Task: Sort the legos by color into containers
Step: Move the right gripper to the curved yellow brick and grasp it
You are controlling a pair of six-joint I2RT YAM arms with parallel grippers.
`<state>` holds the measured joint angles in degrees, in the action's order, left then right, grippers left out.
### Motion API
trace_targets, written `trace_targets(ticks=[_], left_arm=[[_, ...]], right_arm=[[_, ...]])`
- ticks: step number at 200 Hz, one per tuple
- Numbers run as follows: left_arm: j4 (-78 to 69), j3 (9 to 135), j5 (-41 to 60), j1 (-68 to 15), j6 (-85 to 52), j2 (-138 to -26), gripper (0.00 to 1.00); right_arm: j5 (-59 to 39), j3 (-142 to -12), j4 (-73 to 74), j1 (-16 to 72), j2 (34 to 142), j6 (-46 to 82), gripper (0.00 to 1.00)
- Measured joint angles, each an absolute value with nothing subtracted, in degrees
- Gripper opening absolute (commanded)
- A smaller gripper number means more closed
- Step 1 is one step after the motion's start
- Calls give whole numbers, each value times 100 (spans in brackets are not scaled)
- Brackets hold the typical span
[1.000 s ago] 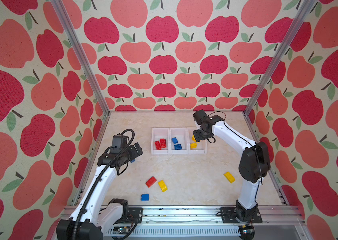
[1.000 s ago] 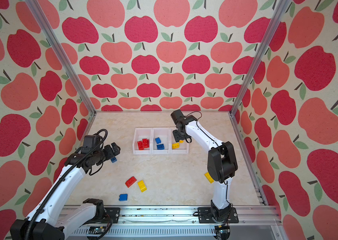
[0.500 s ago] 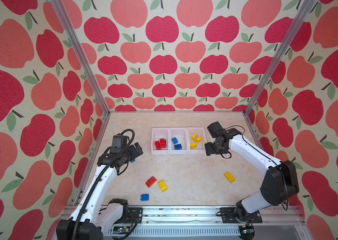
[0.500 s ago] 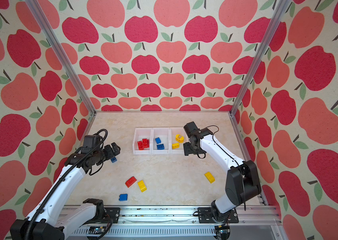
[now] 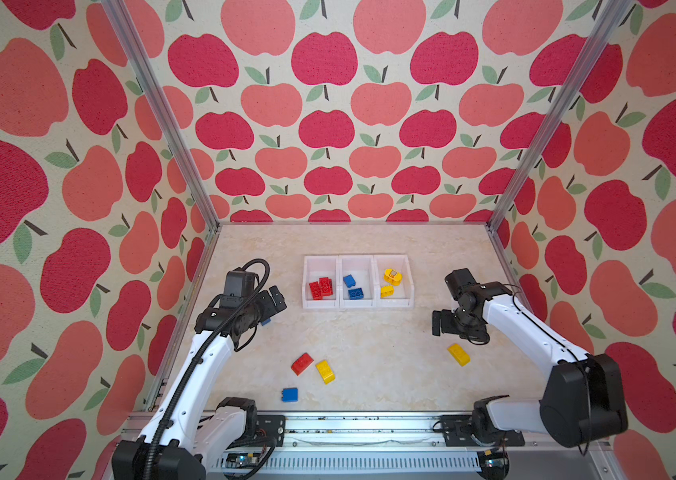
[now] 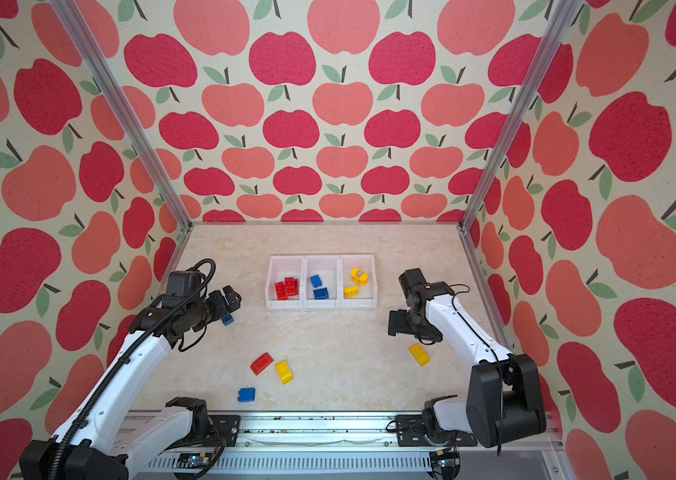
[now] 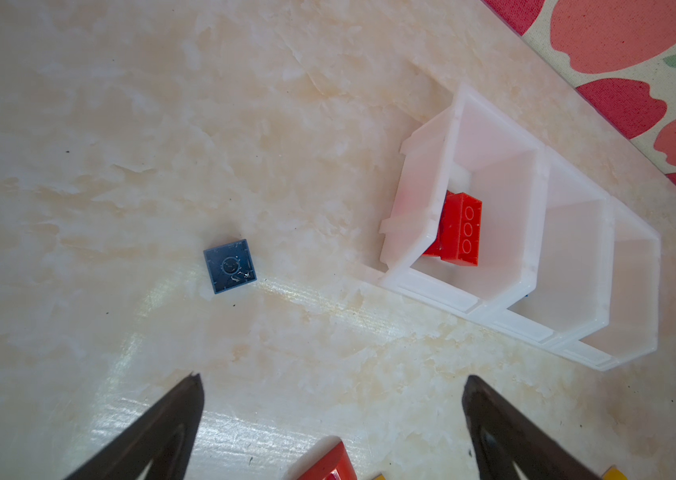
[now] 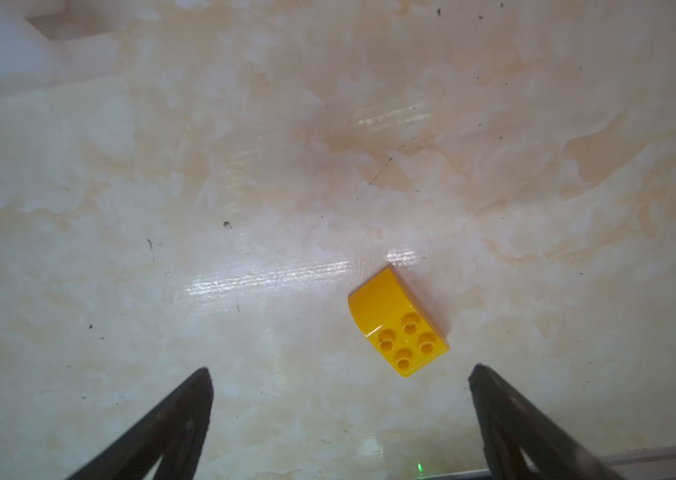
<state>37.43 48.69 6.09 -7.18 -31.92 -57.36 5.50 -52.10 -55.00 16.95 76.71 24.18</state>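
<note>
My right gripper moves down onto the curved yellow brick, onto the brick's middle (image 5: 458, 354) (image 8: 398, 322), and closes on it next, since the brick lies below, between its spread fingers.
The containers (image 5: 373, 306) (image 6: 321, 306) are three joined white bins at the table's middle. Red legos (image 5: 320, 287) lie in the left bin, blue legos (image 5: 352, 286) in the middle one, yellow legos (image 5: 390, 279) in the right one. Loose in both top views are a red brick (image 5: 302, 363), a yellow brick (image 5: 325, 371), a blue brick (image 5: 289, 394) and another yellow brick (image 5: 458, 354). My left gripper (image 5: 277, 297) (image 7: 332, 382) hangs open and empty over a small blue brick (image 7: 230, 266) that lies studs down. My right gripper (image 5: 446, 326) (image 8: 340, 374) is open and empty, just short of the curved yellow brick (image 8: 398, 324).
Apple-patterned walls with metal posts enclose the marble table on three sides. A metal rail (image 5: 369, 424) with both arm bases runs along the front edge. In the left wrist view the red brick (image 7: 323, 465) shows at the picture's edge, between the fingers.
My right gripper left the yellow bin, swung out to the front right and opened fully. A rounded yellow piece now lies in that bin. The left arm has not moved.
</note>
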Motion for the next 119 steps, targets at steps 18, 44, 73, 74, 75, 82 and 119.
trace_targets(ticks=[18, 44, 73, 74, 75, 82, 119], left_arm=[[3743, 4869, 609, -718, -3192, -5736, 99], [3745, 4869, 609, -718, -3192, -5736, 99], [3745, 4869, 609, -718, -3192, -5736, 99], [3745, 4869, 609, -718, -3192, -5736, 99], [3745, 4869, 609, -718, -3190, -5736, 99], [3745, 4869, 609, -718, -3190, -5734, 99], [3750, 4869, 607, -722, -3190, -5664, 99]], right_arm=[[399, -4993, -5422, 1549, 7671, 2458, 99], [191, -4709, -5249, 1382, 7684, 2499, 99], [64, -4510, -5028, 1184, 7791, 2497, 99], [62, -4508, -5022, 1181, 7795, 2497, 99], [56, -4504, -5015, 1179, 7802, 2499, 99], [40, -4482, -4963, 1155, 7843, 2497, 99], [-12, -4421, -4731, 1144, 7922, 2477, 99]])
